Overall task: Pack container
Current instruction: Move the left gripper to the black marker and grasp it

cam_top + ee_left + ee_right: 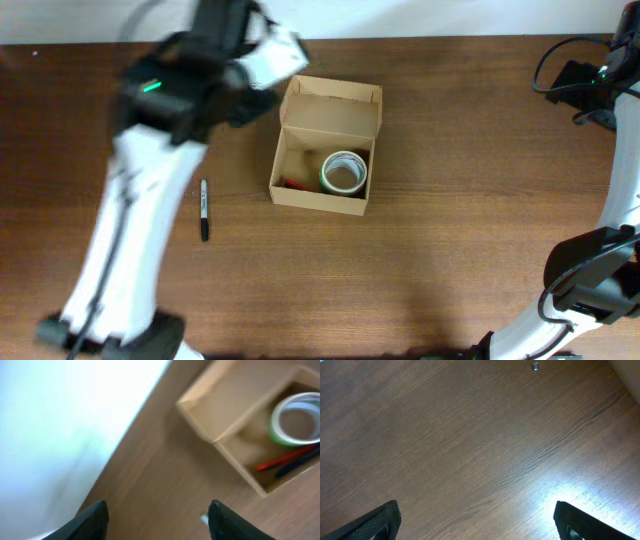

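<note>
The black marker is still outside the container (325,150). My left gripper needs to move back next, turn, then go down to the marker and close on its middle (204,211).
The container (325,150) is a tan cardboard box at the table's middle, with its flap lid (331,104) open toward the back. Inside lie a green-edged tape roll (343,172) and a red pen (293,183). The left wrist view shows the container (235,415), the tape roll (297,420), the red pen (282,458) and a dark pen (298,461) beside it. My left gripper (157,517) is open and empty over bare table, left of the container; overhead it is blurred (268,68). My right gripper (477,520) is open and empty at the far right (582,82).
A black marker (204,210) lies on the table left of the container. A small white tip (204,519) shows next to my left gripper's right finger. A small metal bit (535,366) lies on the wood far from the right gripper.
</note>
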`<state>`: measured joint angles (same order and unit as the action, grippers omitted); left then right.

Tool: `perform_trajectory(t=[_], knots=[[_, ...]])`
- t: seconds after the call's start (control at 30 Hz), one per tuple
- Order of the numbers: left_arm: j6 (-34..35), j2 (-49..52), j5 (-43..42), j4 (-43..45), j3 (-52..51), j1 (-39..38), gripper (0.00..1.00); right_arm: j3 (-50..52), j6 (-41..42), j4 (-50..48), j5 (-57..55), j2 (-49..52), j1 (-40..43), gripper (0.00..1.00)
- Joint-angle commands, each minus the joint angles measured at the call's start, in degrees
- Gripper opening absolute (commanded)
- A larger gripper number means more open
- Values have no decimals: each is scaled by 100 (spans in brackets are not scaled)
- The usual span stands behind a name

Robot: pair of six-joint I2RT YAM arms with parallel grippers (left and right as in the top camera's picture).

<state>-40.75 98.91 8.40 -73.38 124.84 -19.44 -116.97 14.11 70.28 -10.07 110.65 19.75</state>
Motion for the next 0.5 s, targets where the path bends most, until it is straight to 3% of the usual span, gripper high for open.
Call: perform_trajectory(t=[0.0, 0.23, 0.47], knots=[[330, -225, 308, -188, -9, 339, 65, -101, -17, 0, -50, -44, 15, 99], [570, -223, 415, -452, -199, 1386, 66, -101, -17, 0, -50, -44, 15, 99], [1635, -214, -785, -525, -1353, 2732, 64, -101, -17, 0, -50, -44, 15, 99]])
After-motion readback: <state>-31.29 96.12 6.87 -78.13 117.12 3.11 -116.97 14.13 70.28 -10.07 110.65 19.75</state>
